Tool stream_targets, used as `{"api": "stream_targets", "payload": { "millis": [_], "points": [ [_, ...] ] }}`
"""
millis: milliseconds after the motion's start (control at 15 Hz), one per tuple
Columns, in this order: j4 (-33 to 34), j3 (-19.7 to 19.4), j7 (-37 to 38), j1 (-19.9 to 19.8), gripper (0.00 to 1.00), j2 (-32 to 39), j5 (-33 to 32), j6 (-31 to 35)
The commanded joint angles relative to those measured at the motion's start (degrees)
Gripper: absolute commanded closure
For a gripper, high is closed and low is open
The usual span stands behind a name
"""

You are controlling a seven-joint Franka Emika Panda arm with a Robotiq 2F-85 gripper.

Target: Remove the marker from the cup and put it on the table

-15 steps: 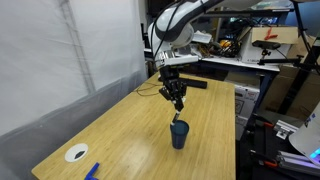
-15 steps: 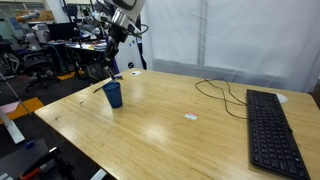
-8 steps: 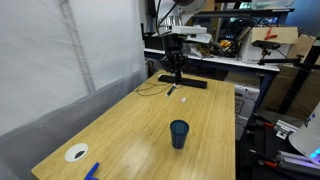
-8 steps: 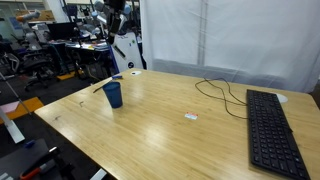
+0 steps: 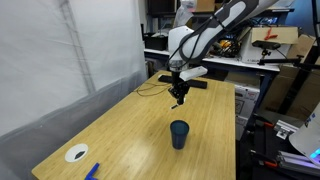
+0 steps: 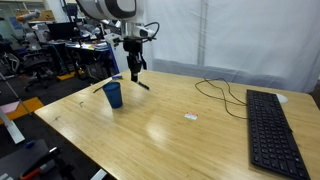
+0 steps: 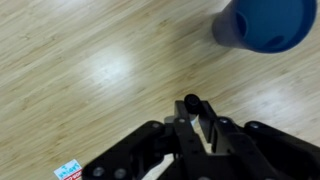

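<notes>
Next I need to lower the black marker in my gripper onto the bare patch of tabletop below it, beside the dark blue cup (image 5: 179,133), and release.
The dark blue cup (image 5: 179,133) stands upright on the light wood table (image 5: 120,125); it also shows in an exterior view (image 6: 113,94) and at the top right of the wrist view (image 7: 265,25). My gripper (image 5: 179,93) hangs over the table beyond the cup, clear of it, also seen in an exterior view (image 6: 135,70). In the wrist view the gripper (image 7: 192,112) is shut on the black marker (image 7: 190,102), whose end sticks out between the fingertips. The marker (image 6: 141,82) hangs tilted below the fingers, above the tabletop (image 6: 170,130).
A black keyboard (image 6: 270,125) and a black cable (image 6: 220,92) lie on the table. A small white label (image 6: 189,117) lies mid-table. A flat white disc (image 5: 76,153) and a blue object (image 5: 92,171) lie at one end. A cluttered workbench (image 5: 250,60) stands behind.
The gripper rose from the cup with the marker, swung up and away over the far end, and has now come down lower, beyond the cup. The cup has not moved.
</notes>
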Motion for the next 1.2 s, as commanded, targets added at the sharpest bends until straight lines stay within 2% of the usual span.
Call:
{"api": "stream_targets", "payload": {
  "millis": [0,267,533,1133],
  "points": [
    [-5.0,0.2,-1.0,-0.1,0.95,0.6,-0.4,9.1],
    [-6.4,0.9,-1.0,1.6,0.95,3.8,-0.7,14.9],
    [-6.2,0.2,1.2,4.6,0.95,6.4,-2.6,17.7],
    [-7.3,1.0,-1.3,1.5,0.95,8.9,2.5,18.6]
  ]
}}
